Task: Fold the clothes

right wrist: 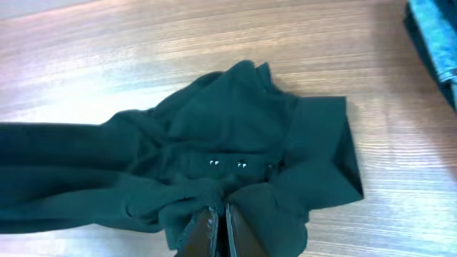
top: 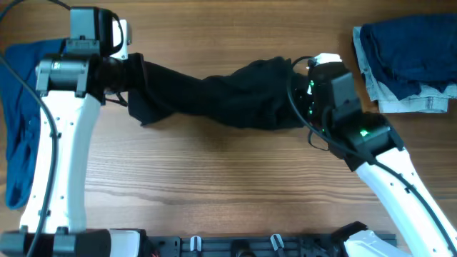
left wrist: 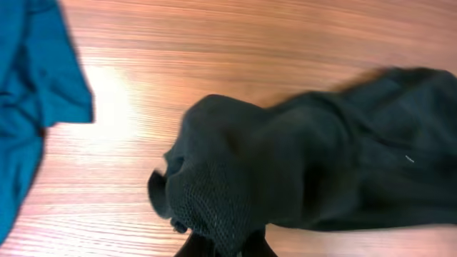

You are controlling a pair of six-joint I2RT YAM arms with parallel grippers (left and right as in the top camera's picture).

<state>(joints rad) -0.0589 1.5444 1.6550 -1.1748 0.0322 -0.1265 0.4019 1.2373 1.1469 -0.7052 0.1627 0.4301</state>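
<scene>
My left gripper will bring the shirt's raised end down onto the bare wood (top: 121, 116) (left wrist: 132, 196) beside the blue garment and let go of the cloth there, because that wood is below the gripper.
A black shirt (top: 214, 96) hangs bunched in a long band between my two grippers, across the middle of the wooden table. My left gripper (top: 132, 75) is shut on its left end. In the left wrist view the mesh-textured cloth (left wrist: 285, 164) is pinched between the jaws of the left gripper (left wrist: 225, 244) at the bottom edge. My right gripper (top: 296, 89) is shut on the right end. In the right wrist view a fold of the shirt (right wrist: 235, 153), with small white logos, sits between the nearly touching fingers of the right gripper (right wrist: 218, 218). A bright-blue garment (top: 18, 143) lies crumpled at the far left.
A folded pile of dark blue and grey clothes (top: 407, 64) sits at the back right corner; its edge (right wrist: 435, 36) shows in the right wrist view. The blue garment (left wrist: 28, 93) lies close to the left arm. Bare wooden table (top: 228, 178) runs along the front.
</scene>
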